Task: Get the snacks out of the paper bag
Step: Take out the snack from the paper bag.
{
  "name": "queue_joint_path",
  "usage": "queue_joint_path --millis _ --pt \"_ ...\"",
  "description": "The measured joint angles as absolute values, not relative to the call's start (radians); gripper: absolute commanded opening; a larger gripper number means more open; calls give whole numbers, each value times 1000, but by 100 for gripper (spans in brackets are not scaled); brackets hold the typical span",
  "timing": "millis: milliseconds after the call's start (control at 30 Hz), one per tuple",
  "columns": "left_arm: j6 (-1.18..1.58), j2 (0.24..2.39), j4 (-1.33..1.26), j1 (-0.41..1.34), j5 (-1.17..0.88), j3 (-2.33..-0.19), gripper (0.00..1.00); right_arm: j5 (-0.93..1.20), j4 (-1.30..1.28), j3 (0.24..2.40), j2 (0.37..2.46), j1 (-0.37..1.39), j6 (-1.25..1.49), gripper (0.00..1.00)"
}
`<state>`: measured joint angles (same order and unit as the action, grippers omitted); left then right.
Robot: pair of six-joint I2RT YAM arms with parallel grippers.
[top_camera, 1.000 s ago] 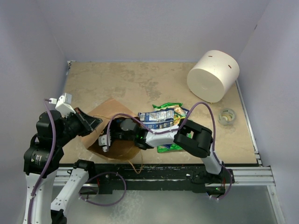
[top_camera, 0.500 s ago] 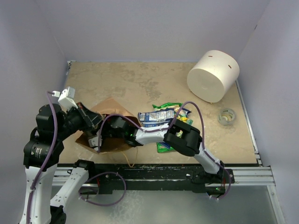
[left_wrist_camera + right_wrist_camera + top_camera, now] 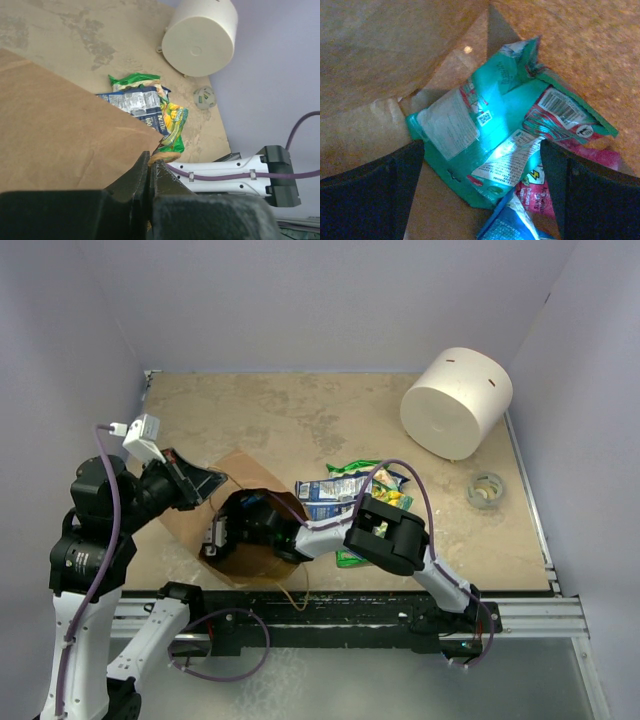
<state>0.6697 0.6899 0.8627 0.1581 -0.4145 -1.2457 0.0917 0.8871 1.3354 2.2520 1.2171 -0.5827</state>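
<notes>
The creased part beside the barcode of the teal packet (image 3: 480,125) comes next for my right gripper, which swings outward inside the bag, then turns onto it.
The brown paper bag (image 3: 250,475) lies on the table at the near left, its mouth facing right. My left gripper (image 3: 205,480) is shut on the bag's upper edge and tan handle (image 3: 170,155) and holds it up; its tips show in the left wrist view (image 3: 149,161). My right gripper (image 3: 228,532) is inside the bag, open and empty (image 3: 482,195). Just ahead of it lie a teal packet (image 3: 480,125), a red-pink packet (image 3: 560,117) and a blue packet (image 3: 512,227). Outside the bag lie a blue-and-white packet (image 3: 335,495), a green one (image 3: 358,468) and a yellow-green one (image 3: 388,498).
A big white cylinder (image 3: 457,403) lies on its side at the back right. A small tape roll (image 3: 486,490) sits near the right wall. Another green packet (image 3: 352,558) lies under the right arm. Walls close in the left, back and right sides.
My left gripper has lifted the bag's edge and the mouth has spread wider. My right gripper has moved left, deeper into the bag.
</notes>
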Motion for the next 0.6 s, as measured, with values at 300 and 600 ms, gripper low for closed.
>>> queue_joint_path --millis 300,600 --pt "698 696 744 158 -526 -1229 0 -54 970 1376 2271 1217 -377 100" --pt "696 699 749 158 -550 -1213 0 -261 895 1555 2407 1218 -266 76"
